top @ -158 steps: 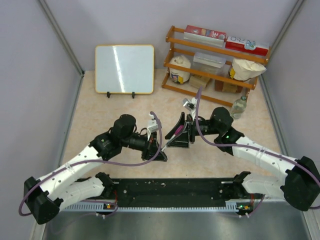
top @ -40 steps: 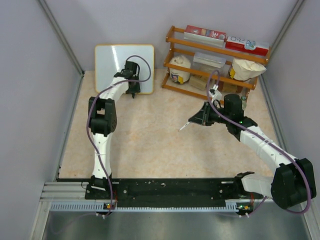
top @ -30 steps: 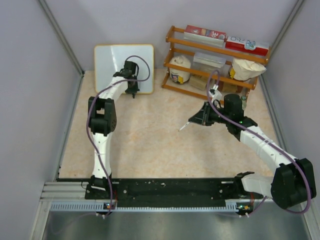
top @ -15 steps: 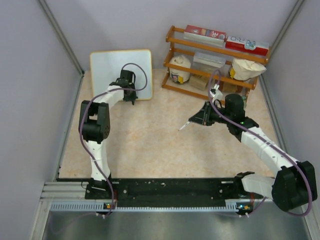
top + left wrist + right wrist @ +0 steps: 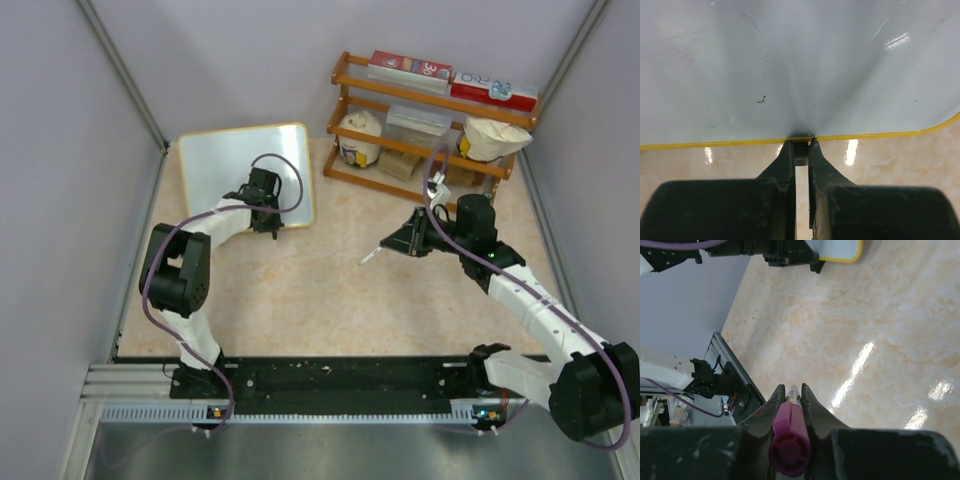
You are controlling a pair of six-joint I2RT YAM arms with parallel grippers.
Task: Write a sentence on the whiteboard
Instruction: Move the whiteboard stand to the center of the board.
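My left gripper will next pull the board by the black foot at its lower yellow edge toward the pink marker and slightly back, and then it will open.
The whiteboard stands at the back left, turned a little. It shows blank in the left wrist view, with only small dark specks. No sentence shows on it. My left gripper is shut on the board's lower yellow edge at a black clip foot; the jaws stand narrow around it. My right gripper hovers over the table's middle right, shut on a pink marker, tip pointing left. The board's corner also shows in the right wrist view.
A wooden rack with boxes, a jar and bags stands at the back right, just behind my right arm. Grey walls close both sides. A black rail runs along the near edge.
My left gripper has dragged the whiteboard nearer, turning it. My right arm, with the marker, has moved right and farther back.
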